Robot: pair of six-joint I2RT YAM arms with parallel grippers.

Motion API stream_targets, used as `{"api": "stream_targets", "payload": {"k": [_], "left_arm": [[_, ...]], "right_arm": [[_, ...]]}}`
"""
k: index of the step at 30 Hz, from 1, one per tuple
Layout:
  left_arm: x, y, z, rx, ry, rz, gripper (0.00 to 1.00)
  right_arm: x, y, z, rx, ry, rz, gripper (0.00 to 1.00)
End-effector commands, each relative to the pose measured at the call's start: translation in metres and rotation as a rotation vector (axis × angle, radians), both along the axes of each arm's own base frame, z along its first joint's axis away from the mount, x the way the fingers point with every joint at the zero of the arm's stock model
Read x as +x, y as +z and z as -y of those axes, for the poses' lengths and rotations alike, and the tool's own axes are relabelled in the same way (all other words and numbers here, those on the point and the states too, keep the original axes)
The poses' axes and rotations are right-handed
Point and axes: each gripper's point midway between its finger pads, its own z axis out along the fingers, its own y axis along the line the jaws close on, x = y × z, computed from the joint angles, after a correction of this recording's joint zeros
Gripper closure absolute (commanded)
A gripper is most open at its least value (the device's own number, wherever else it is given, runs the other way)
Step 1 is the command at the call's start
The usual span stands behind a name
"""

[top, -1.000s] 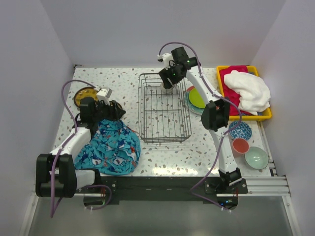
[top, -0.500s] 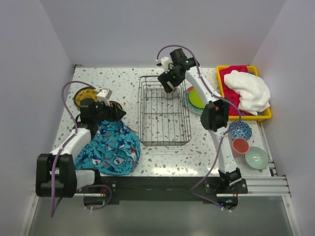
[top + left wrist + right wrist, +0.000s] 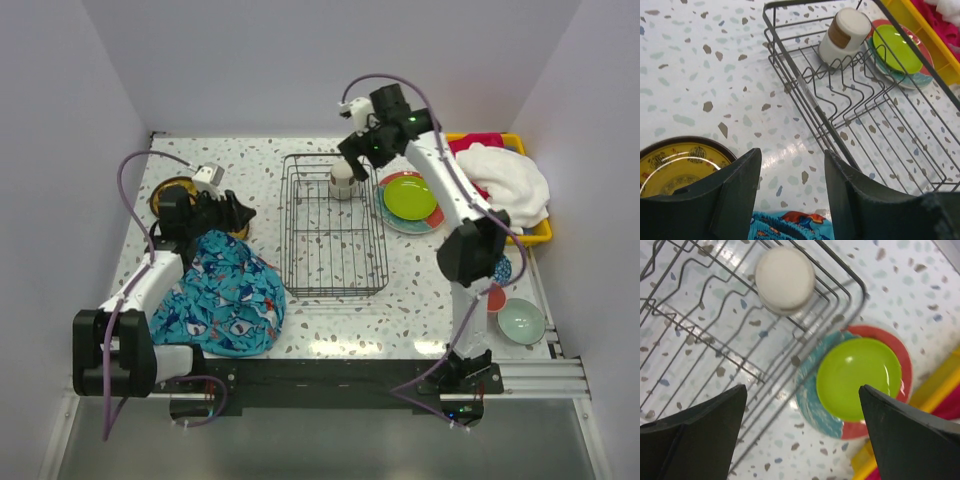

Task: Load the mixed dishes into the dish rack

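Observation:
The pink cup is still outside the rack (image 3: pixel 334 232), so my right gripper should move back, to the right in the top view, and down onto the pink cup's rim (image 3: pixel 496 298).
The dark wire dish rack (image 3: pixel 334 232) stands mid-table. A cream cup (image 3: pixel 342 180) sits upside down in its far right corner, also seen in the right wrist view (image 3: pixel 785 277) and the left wrist view (image 3: pixel 842 35). My right gripper (image 3: pixel 363 147) hangs above and just right of the cup, wide open (image 3: pixel 802 390) and empty. Below it a lime-green plate (image 3: pixel 858 377) lies on a teal-and-red plate (image 3: pixel 810 390) beside the rack. My left gripper (image 3: pixel 236 212) is open and empty (image 3: pixel 792 160), low over the table beside a yellow-olive plate (image 3: pixel 675 167).
A blue patterned cloth (image 3: pixel 225 295) lies heaped at the front left, under the left arm. At the back right, a yellow tray (image 3: pixel 540 235) holds a white towel (image 3: pixel 510 185). A pink cup (image 3: pixel 492 298) and a mint bowl (image 3: pixel 521 320) sit at the front right.
My right gripper has opened off the cream cup, leaving it in the rack, and has risen and swung right. My left gripper has edged slightly toward the back.

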Motion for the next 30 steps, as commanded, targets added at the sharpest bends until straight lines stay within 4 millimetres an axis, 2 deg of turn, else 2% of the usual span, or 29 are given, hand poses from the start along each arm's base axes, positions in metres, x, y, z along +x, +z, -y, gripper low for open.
{"api": "stream_targets", "payload": {"k": [1,2,3,4,5,6,7,11,14,18,24,27,30], "left_arm": [[0.021,0.046,0.001,-0.035,-0.001,0.112,0.42],[0.021,0.047,0.002,-0.041,-0.003,0.109,0.42],[0.022,0.047,0.003,-0.045,-0.006,0.099,0.42],[0.023,0.050,0.003,-0.045,-0.006,0.104,0.42],[0.023,0.050,0.003,-0.047,-0.009,0.101,0.42],[0.024,0.050,0.004,-0.047,-0.009,0.103,0.42],[0.023,0.048,0.003,-0.048,-0.007,0.101,0.42],[0.024,0.047,0.004,-0.056,-0.008,0.100,0.42],[0.023,0.041,0.006,-0.056,-0.018,0.089,0.42],[0.023,0.034,0.005,-0.056,-0.017,0.092,0.42],[0.020,0.029,0.005,-0.052,-0.015,0.096,0.42],[0.020,0.030,0.004,-0.045,-0.014,0.096,0.42],[0.020,0.031,0.004,-0.042,-0.010,0.097,0.42]], "right_arm": [[-0.063,0.041,0.103,-0.071,-0.200,-0.020,0.01],[-0.087,0.034,0.121,-0.123,-0.223,-0.089,0.02],[-0.108,0.043,0.136,-0.146,-0.232,-0.090,0.03],[-0.131,0.026,0.158,-0.185,-0.266,-0.171,0.04],[-0.152,0.021,0.173,-0.225,-0.288,-0.223,0.05],[-0.172,0.031,0.186,-0.235,-0.306,-0.199,0.06],[-0.192,0.016,0.205,-0.265,-0.349,-0.261,0.09],[-0.244,0.011,0.238,-0.285,-0.403,-0.333,0.18],[-0.277,0.002,0.236,-0.258,-0.356,-0.421,0.25],[-0.311,-0.015,0.222,-0.221,-0.216,-0.562,0.28],[-0.318,-0.039,0.226,-0.259,-0.131,-0.649,0.32],[-0.324,-0.050,0.225,-0.254,-0.115,-0.727,0.38],[-0.332,-0.056,0.224,-0.253,-0.103,-0.773,0.39]]}}
